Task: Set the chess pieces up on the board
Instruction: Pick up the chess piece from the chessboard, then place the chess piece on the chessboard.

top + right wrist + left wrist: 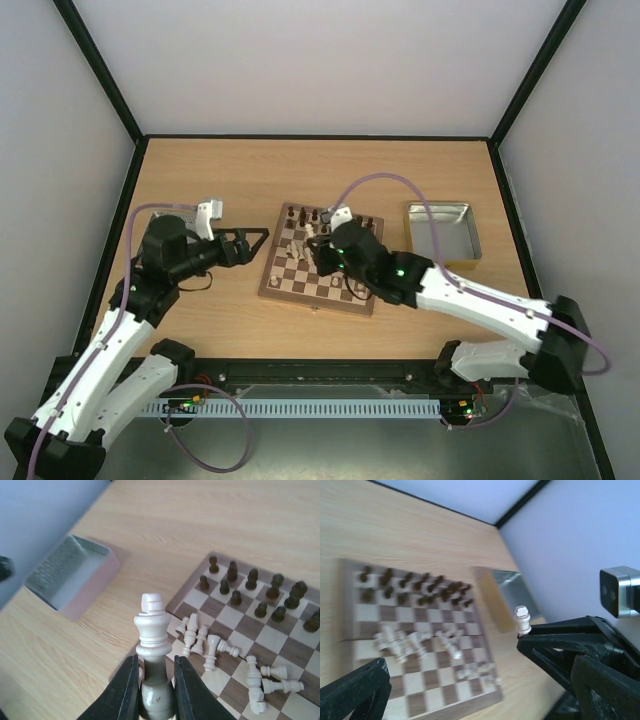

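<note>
Next, my open left gripper moves toward the right in the top view, onto the cream king's head [522, 613], since it sticks out past the right gripper's fingers.
The board [310, 283] lies mid-table. Dark pieces [335, 215] stand in two rows along its far side. Several cream pieces [210, 650] lie toppled in its middle. My right gripper [156, 662] is shut on the stem of a cream king [152, 625], held upright above the board's left part. Its head sticks out past the fingertips. In the top view this gripper [318, 250] hovers over the board. The left wrist view shows the king [522, 620] in those black fingers. My left gripper [262, 243] is open and empty just left of the board.
A grey metal tray [440, 230] sits right of the board, also visible in the left wrist view [507, 587]. A second grey tray [70, 575] sits left of the board, mostly under my left arm. Black-framed walls enclose the table.
</note>
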